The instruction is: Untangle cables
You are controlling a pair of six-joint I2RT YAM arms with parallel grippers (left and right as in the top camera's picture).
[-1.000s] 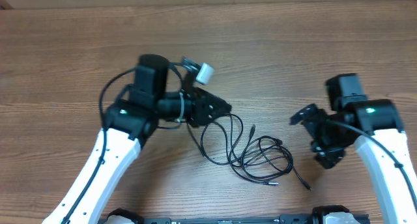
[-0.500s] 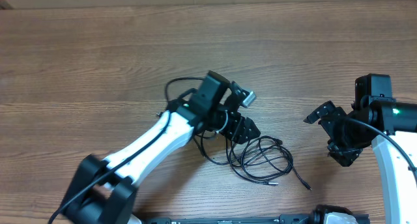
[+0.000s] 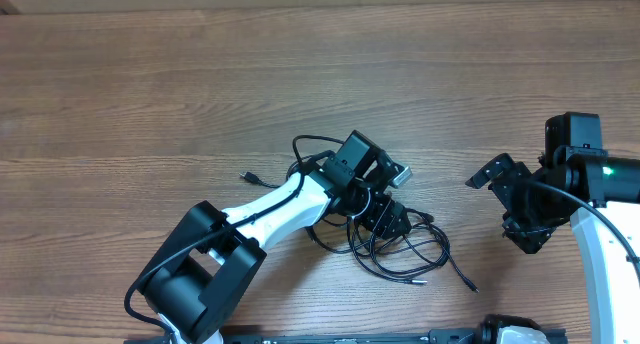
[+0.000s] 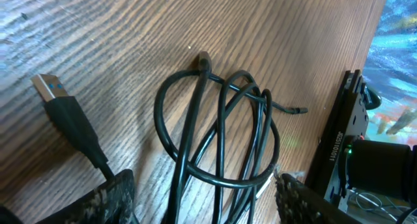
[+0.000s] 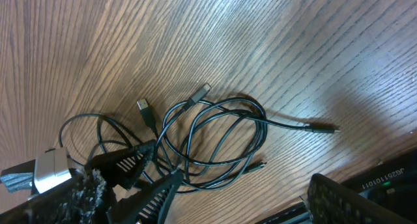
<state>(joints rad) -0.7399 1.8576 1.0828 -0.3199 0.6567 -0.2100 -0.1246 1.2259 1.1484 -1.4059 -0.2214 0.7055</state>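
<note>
My left gripper lowers onto the piece of cable with the blunt black end (image 4: 176, 188) next and closes on it, as that piece lies below, between the open fingers.
The cables (image 3: 438, 246) lie as a tangle of thin black loops on the wooden table, just right of centre near the front. My left gripper (image 3: 390, 222) is down over the tangle's left side. In the left wrist view it (image 4: 205, 201) is open, and several strands of the cables (image 4: 260, 126) run between its fingers (image 4: 111, 198) without being pinched. A USB plug (image 4: 52, 90) lies just outside the left finger. My right gripper (image 3: 497, 212) hangs open to the right of the tangle, apart from it. The right wrist view shows the cables (image 5: 259, 120) and a loose plug end (image 5: 322, 128).
A small plug end (image 3: 247, 176) lies left of the left arm's wrist. One thin cable tail ends towards the front edge (image 3: 470, 284). The table's front edge with the arm mounts (image 3: 500, 332) is close in front of the tangle.
The left arm swung right and forward, from left of the tangle to down over it, and its gripper opened wider. The right arm drew back a little to the right, then held still.
</note>
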